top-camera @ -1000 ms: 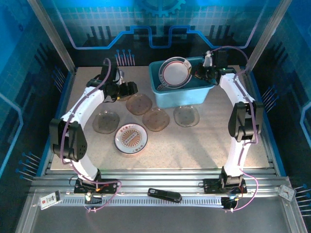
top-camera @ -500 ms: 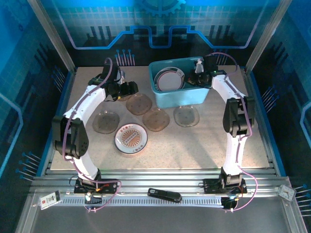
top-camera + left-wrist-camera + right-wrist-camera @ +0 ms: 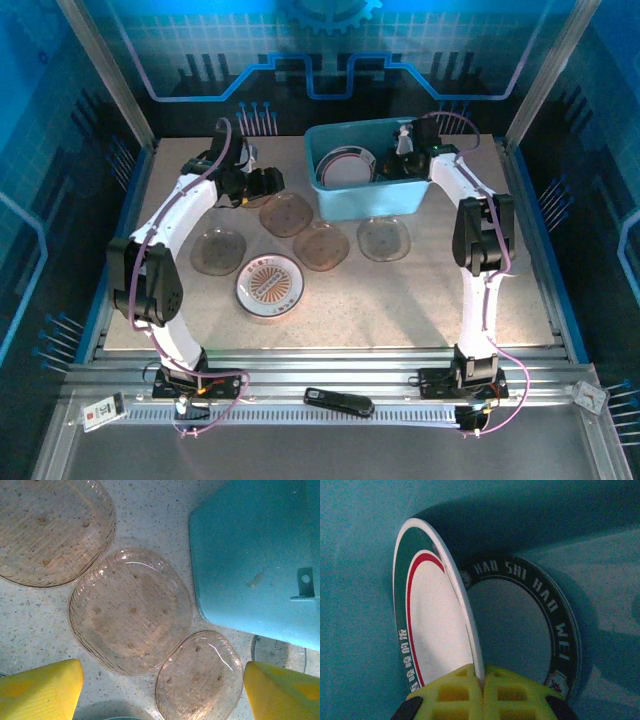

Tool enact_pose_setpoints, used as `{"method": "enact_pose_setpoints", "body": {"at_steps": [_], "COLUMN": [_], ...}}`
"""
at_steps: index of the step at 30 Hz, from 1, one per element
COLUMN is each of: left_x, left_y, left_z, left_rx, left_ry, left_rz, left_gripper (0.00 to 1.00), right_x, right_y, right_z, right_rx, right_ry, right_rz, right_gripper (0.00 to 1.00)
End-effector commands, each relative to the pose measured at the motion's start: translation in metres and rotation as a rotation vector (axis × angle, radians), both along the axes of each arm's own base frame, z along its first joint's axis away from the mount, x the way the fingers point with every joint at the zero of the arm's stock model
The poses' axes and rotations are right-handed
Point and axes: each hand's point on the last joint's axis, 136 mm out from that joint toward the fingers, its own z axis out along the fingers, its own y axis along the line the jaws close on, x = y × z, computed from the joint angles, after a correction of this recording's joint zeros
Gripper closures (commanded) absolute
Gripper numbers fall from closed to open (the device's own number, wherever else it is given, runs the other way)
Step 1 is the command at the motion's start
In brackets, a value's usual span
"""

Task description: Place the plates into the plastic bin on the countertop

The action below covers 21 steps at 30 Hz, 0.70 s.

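Observation:
The robot's right gripper is holding the tilted white plate and will next lower it toward the dark-rimmed plate (image 3: 560, 630) and let go of the white plate's rim, because the dark-rimmed plate lies below on the bin's bottom.
The teal plastic bin (image 3: 378, 198) stands at the back of the countertop (image 3: 420, 290). My right gripper (image 3: 388, 166) reaches inside it, shut on the rim of a white plate (image 3: 437, 615) with a green and red rim, which stands tilted on edge. Under it a dark-rimmed plate (image 3: 560, 630) lies on the bin floor. My left gripper (image 3: 162, 695) is open above a smoky-brown plate (image 3: 195, 677), its yellow fingers (image 3: 40, 690) wide apart. More brown plates (image 3: 131, 610) (image 3: 52, 530) lie beside that one.
A round plate with a red pattern (image 3: 270, 283) lies near the front, and brown plates (image 3: 218, 250) (image 3: 384, 238) lie left and right of the middle. The bin's outer wall (image 3: 260, 555) is close on the left gripper's right.
My right gripper has carried the white plate down from above the bin's rim into the bin. The left arm has hardly moved.

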Motion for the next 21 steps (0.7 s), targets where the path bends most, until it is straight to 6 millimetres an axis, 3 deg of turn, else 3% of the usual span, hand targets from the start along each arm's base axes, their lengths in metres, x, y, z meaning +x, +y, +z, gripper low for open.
{"method": "enact_pose_setpoints", "body": {"at_steps": [1, 11, 15, 21], "left_x": [-0.001, -0.003, -0.005, -0.014], "left_y": [0.001, 0.001, 0.003, 0.008], "left_z": [0.007, 0.007, 0.006, 0.007], "left_rx": [0.001, 0.002, 0.014, 0.046], "left_ry": [0.001, 0.007, 0.01, 0.017], "left_rz": [-0.027, -0.03, -0.031, -0.039], "left_gripper": [0.16, 0.16, 0.16, 0.16], "right_x": [-0.001, -0.002, -0.001, 0.001], "right_y": [0.008, 0.008, 0.008, 0.005], "right_z": [-0.01, -0.02, -0.016, 0.007], "right_rx": [-0.03, -0.098, -0.112, -0.121], "right_ry": [0.022, 0.063, 0.055, 0.005], "right_rz": [0.03, 0.048, 0.047, 0.036], "right_gripper": [1.0, 0.97, 0.88, 0.65]}}
